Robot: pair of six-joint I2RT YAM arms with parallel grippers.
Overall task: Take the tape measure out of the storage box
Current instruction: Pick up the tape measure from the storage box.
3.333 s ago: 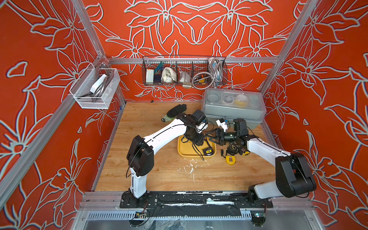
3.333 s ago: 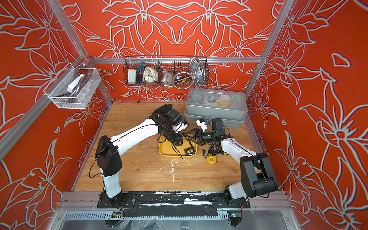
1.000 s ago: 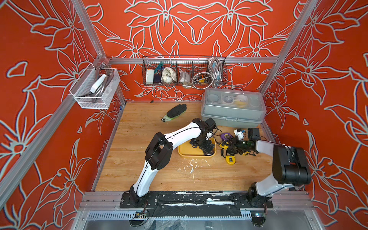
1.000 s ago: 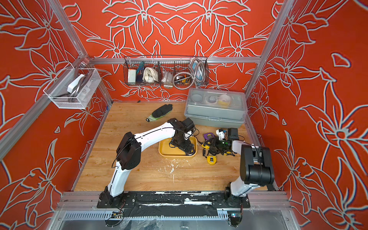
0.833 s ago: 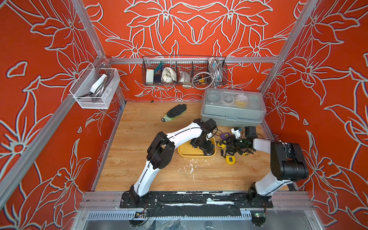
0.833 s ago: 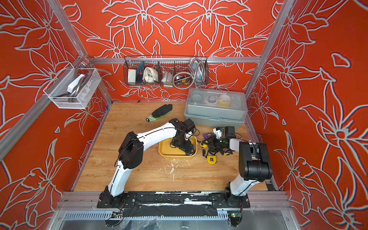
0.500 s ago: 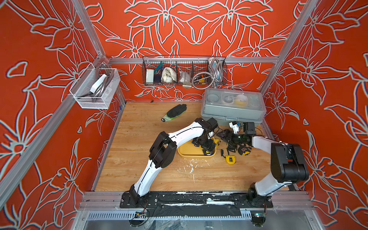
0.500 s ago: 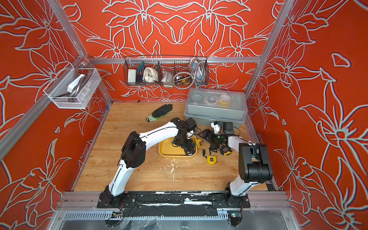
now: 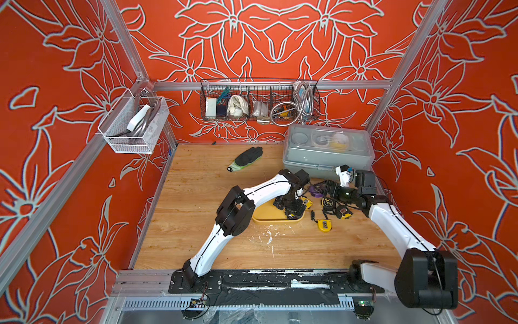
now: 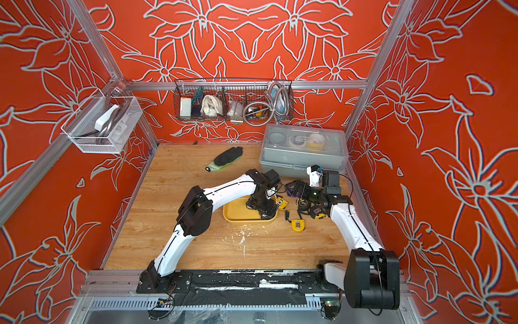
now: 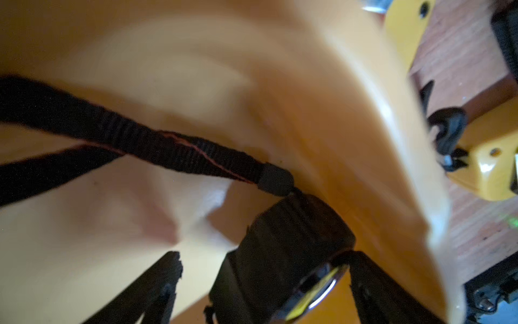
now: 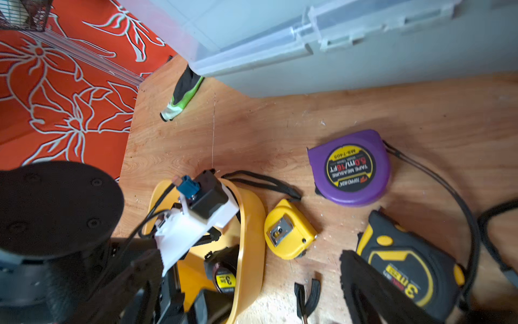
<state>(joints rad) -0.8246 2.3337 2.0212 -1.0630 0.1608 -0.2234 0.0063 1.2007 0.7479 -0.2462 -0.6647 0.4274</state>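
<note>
The black tape measure's body lies between my left gripper's open fingers. The left gripper stays down in the box next and closes them across the remaining gap.
The yellow storage box lies mid-table. A black tape measure sits inside it against the right rim, with its black strap trailing over the floor of the box. My left gripper points down into the box and straddles this tape measure. One finger touches its face side. The other finger stands off with a gap, so the jaws are open. My right gripper hovers open over the table right of the box and holds nothing.
A purple tape measure, a small yellow one and a black-and-yellow one lie right of the box. Another yellow one lies nearer the front. The grey lidded case stands at back right, a glove behind, and wire baskets hang on the walls.
My right gripper has opened and let the small yellow tape measure go beside the box, and its arm has swung toward the grey case. My left gripper's jaws have widened around the black tape measure.
</note>
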